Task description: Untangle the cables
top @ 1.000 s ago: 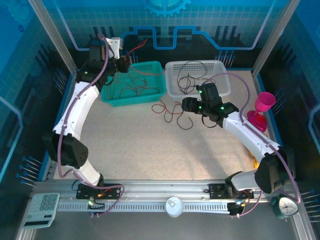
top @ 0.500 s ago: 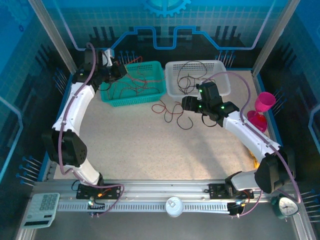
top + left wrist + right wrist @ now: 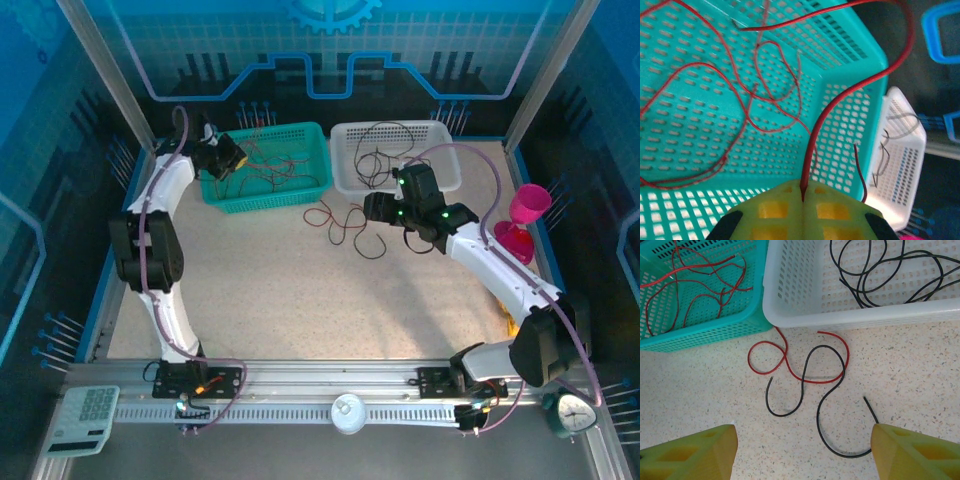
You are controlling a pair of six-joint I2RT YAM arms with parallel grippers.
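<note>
The teal basket's bottom with its red cables lies below my left gripper, so it will next tip its fingers downward over it and release the red cable there.
My left gripper (image 3: 222,155) hangs over the left end of the teal basket (image 3: 322,172), shut on a red cable (image 3: 840,100) that rises from between its yellow fingers (image 3: 770,210) and arcs over the basket rim (image 3: 860,35). More red cables (image 3: 765,85) curl on the basket floor. My right gripper (image 3: 375,210) stands open above the table, with nothing between its fingers (image 3: 695,450). Below it a red cable (image 3: 790,367) and a black cable (image 3: 825,405) lie crossed over each other on the table, in front of both baskets. Black cables (image 3: 880,285) lie in the white basket (image 3: 840,317).
A pink cup (image 3: 528,205) stands at the table's right edge. On the near rail sit a calculator (image 3: 88,418), a white round object (image 3: 348,412) and a clock (image 3: 572,412). Blue walls enclose the table on three sides.
The left arm has swung forward and down from behind the teal basket to over its left end, keeping the red cable. The right arm has not moved.
</note>
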